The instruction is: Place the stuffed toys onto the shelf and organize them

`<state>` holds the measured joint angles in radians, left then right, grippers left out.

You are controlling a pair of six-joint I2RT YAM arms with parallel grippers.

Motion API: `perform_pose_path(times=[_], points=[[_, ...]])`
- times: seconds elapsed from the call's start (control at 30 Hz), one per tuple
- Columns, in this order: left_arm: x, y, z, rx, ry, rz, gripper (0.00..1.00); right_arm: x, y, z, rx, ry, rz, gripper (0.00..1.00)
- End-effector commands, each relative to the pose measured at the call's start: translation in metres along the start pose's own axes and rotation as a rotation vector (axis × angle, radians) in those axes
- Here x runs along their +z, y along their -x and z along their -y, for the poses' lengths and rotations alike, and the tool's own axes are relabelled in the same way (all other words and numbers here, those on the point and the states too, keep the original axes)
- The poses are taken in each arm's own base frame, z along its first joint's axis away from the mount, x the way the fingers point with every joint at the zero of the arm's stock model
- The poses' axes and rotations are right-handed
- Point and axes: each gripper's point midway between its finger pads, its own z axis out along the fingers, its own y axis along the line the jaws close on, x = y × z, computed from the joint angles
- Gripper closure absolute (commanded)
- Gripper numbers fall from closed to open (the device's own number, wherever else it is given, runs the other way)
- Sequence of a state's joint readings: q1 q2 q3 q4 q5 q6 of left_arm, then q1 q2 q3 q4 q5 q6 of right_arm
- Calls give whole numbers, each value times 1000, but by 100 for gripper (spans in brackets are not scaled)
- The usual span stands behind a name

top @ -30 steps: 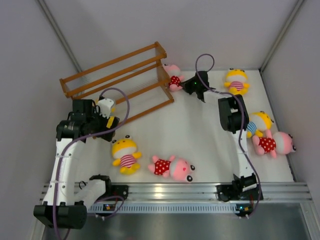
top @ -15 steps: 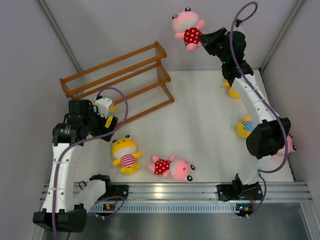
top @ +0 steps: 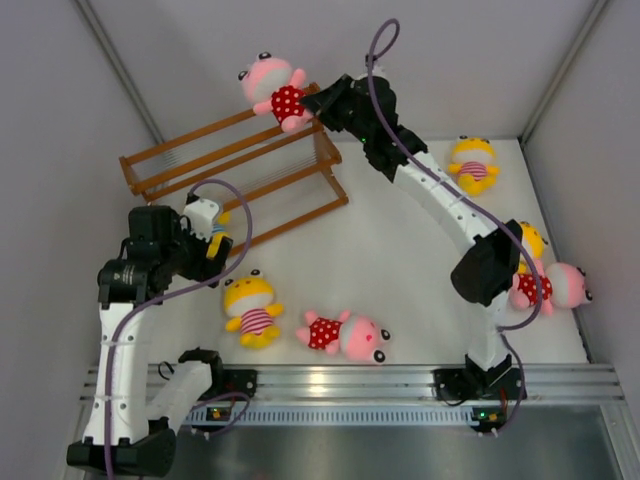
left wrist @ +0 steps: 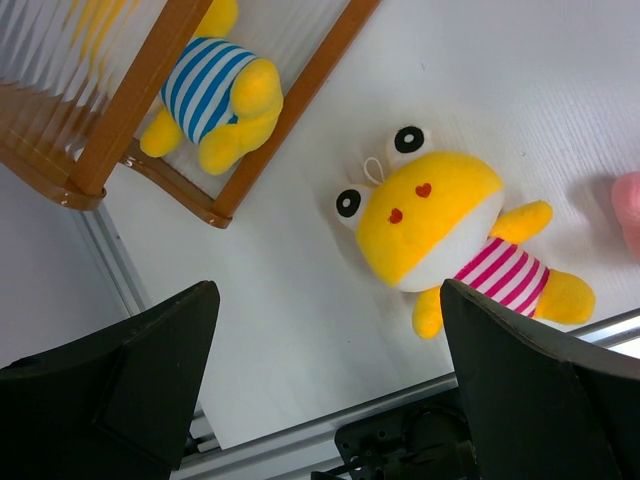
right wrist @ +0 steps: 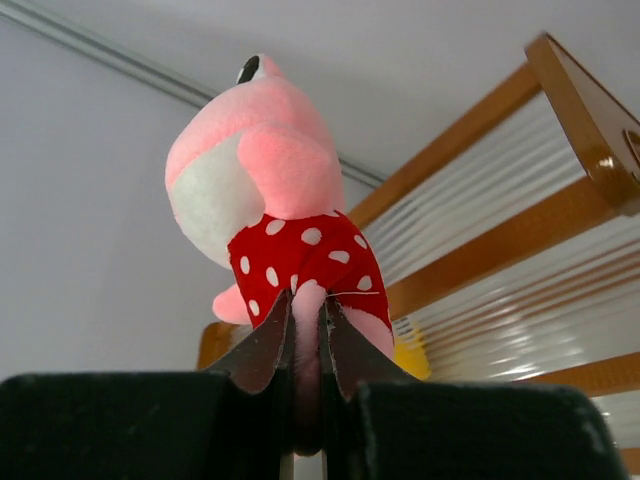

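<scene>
The pink toy is still held above the shelf's top bar, so my right gripper will next go lower, set the toy onto the shelf's top level and let go of the toy's leg.
My right gripper (top: 306,110) is shut on the leg of a pink toy in a red dotted dress (top: 274,87) and holds it just above the top rail of the wooden shelf (top: 200,150). The right wrist view shows the toy (right wrist: 280,190) upright between the shut gripper (right wrist: 306,322), with the shelf (right wrist: 490,250) behind. My left gripper (top: 218,255) is open and empty by the shelf's near left end. A yellow blue-striped toy (left wrist: 215,85) lies on the shelf's lowest tier. A yellow pink-striped toy (left wrist: 440,230) lies on the table ahead of the open gripper (left wrist: 330,400).
On the table lie the yellow pink-striped toy (top: 252,308), a pink toy (top: 345,335), a yellow toy (top: 474,163) at the back right, and a yellow blue-striped toy (top: 530,240) and a pink toy (top: 555,287) partly behind the right arm. Grey walls close the sides.
My right arm has lifted the pink toy off the table and swung it left to just above the shelf's top rail. The left arm has shifted only slightly.
</scene>
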<state>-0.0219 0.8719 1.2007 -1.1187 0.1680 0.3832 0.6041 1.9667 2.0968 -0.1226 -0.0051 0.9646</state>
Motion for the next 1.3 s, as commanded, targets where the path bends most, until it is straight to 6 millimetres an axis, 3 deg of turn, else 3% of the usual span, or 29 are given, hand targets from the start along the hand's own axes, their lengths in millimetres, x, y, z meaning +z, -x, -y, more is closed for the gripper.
perform_pose_path(times=[0.0, 0.2, 0.4, 0.63, 0.7, 0.77, 0.87, 1.13, 1.17, 1.23, 1.27], points=[[-3, 0, 2, -5, -4, 20, 2, 10, 6, -10, 52, -9, 59, 100], [-3, -1, 4, -5, -9, 20, 2, 27, -17, 18, 87, -69, 21, 100], [-1, -3, 4, -2, -13, 14, 2, 40, -24, 28, 139, -77, 17, 100], [0, -5, 4, -2, -13, 6, 2, 49, -28, 40, 165, -102, 23, 83], [0, -5, 4, 0, -11, 7, 2, 47, -28, 38, 166, -97, 21, 68], [0, -5, 4, -1, -14, 8, 2, 45, -27, 38, 160, -94, 17, 59], [0, -3, 4, -3, -16, 10, 2, 29, -14, 18, 136, -59, 33, 36], [-4, 0, 6, 2, -24, 23, 2, -21, 24, -10, -35, -59, 103, 21], [-5, 1, 6, 3, -21, 27, 2, -37, 35, -25, -80, -35, 117, 21], [-6, 2, 6, 8, -22, 29, 2, -53, 32, -21, -141, -56, 93, 19], [-7, 2, 6, 8, -25, 29, 2, -75, 42, -35, -200, -35, 106, 18]])
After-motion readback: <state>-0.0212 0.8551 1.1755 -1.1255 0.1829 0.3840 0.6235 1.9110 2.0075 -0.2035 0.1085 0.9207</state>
